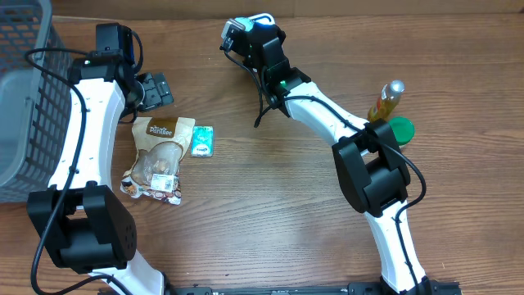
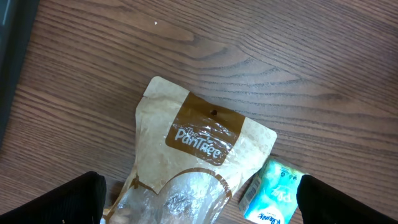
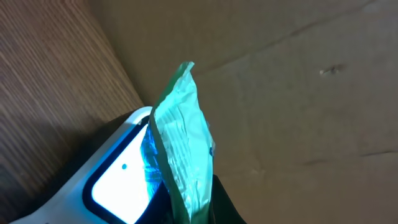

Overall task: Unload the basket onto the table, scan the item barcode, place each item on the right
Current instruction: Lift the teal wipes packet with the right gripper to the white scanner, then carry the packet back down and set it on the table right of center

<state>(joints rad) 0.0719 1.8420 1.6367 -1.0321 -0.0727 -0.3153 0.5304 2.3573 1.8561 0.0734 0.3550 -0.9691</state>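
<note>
I next need to pull my right gripper back from the scanner (image 1: pixel 260 18) and release the green packet on the bare middle tabletop behind the gripper.
My right gripper (image 1: pixel 243 34) is at the far edge of the table, shut on a thin green packet (image 3: pixel 182 137). The packet stands on edge right beside the lit white window of the barcode scanner (image 3: pixel 115 180), which glows blue on it. The scanner (image 1: pixel 260 18) shows at the top of the overhead view. My left gripper (image 2: pixel 202 208) hangs open above a brown snack bag (image 2: pixel 199 146) with a clear window, its fingers wide apart on either side. A small teal pack (image 2: pixel 273 196) lies just right of the bag (image 1: pixel 160 156).
A grey mesh basket (image 1: pixel 20 98) stands at the far left. A yellow bottle (image 1: pixel 386 100) and a green round lid (image 1: pixel 401 129) are at the right. A brown cardboard wall (image 3: pixel 298 93) rises behind the scanner.
</note>
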